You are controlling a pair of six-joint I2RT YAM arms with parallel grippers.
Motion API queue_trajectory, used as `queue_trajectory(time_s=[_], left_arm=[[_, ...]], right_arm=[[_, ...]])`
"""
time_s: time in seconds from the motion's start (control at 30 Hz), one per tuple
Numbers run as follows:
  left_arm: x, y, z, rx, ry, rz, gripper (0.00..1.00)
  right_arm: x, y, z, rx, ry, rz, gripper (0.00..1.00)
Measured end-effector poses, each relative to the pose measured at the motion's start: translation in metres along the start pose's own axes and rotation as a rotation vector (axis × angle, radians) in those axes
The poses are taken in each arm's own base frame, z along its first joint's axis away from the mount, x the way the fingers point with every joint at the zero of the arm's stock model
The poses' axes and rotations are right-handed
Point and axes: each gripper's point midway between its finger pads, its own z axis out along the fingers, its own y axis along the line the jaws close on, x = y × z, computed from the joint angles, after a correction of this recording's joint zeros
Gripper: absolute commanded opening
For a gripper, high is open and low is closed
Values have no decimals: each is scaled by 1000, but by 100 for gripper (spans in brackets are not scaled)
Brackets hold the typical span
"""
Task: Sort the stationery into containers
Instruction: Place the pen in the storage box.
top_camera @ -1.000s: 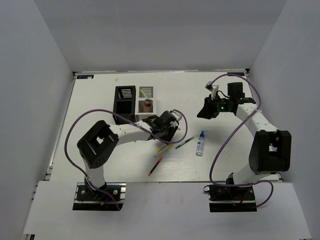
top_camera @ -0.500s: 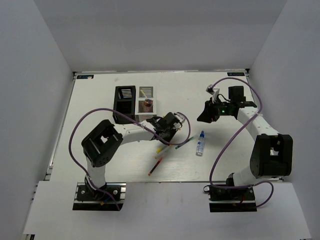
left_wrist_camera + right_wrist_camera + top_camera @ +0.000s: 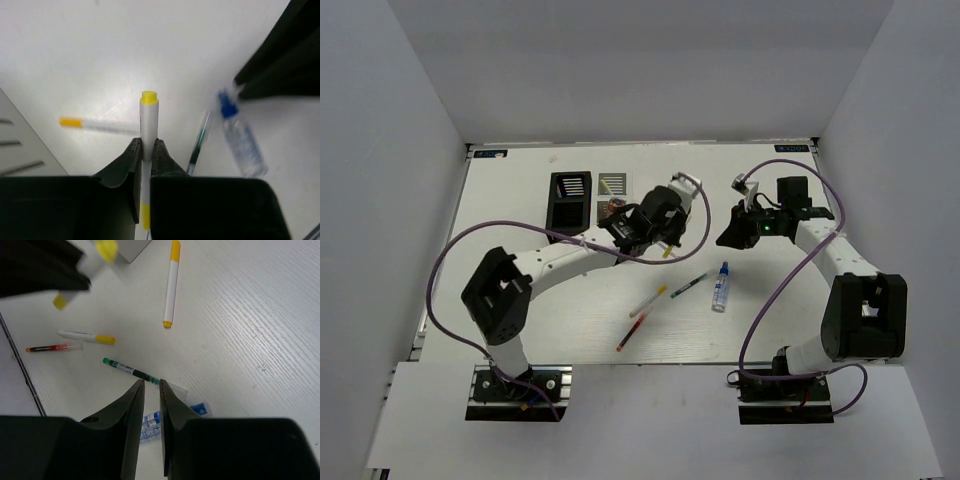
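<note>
My left gripper will next swing outward and over the white-grey organiser's far section (image 3: 613, 185) and let go of the white marker there, since a yellow-ended marker is already in it.
My left gripper (image 3: 660, 235) (image 3: 146, 145) is shut on a white marker with yellow ends (image 3: 148, 125) and holds it above the table, beside the white-grey organiser (image 3: 613, 185). The black organiser (image 3: 570, 198) stands left of it. A pink cylinder (image 3: 613, 208) sits in the white-grey one. On the table lie a yellow-capped marker (image 3: 648, 300) (image 3: 85, 336), a red pen (image 3: 630, 332) (image 3: 52, 347), a green pen (image 3: 692, 285) (image 3: 132, 371) and a blue-capped bottle (image 3: 721, 287) (image 3: 240, 140). My right gripper (image 3: 728, 230) (image 3: 151, 385) hovers empty with its jaws almost closed.
Another white and yellow marker (image 3: 171, 282) lies near the white-grey organiser's corner. The left arm's purple cable (image 3: 470, 240) loops over the left of the table. Grey walls enclose the table on three sides.
My left gripper has risen off the table with the marker and swung back toward the organisers. The right arm has barely moved.
</note>
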Motion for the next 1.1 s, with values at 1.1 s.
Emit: queue_trajectory(time_s=[1.1], left_arm=[[-119,263,-27,-900,-479,-230,8]], right_arm=[[17,6,-1,-8,18,-47,38]])
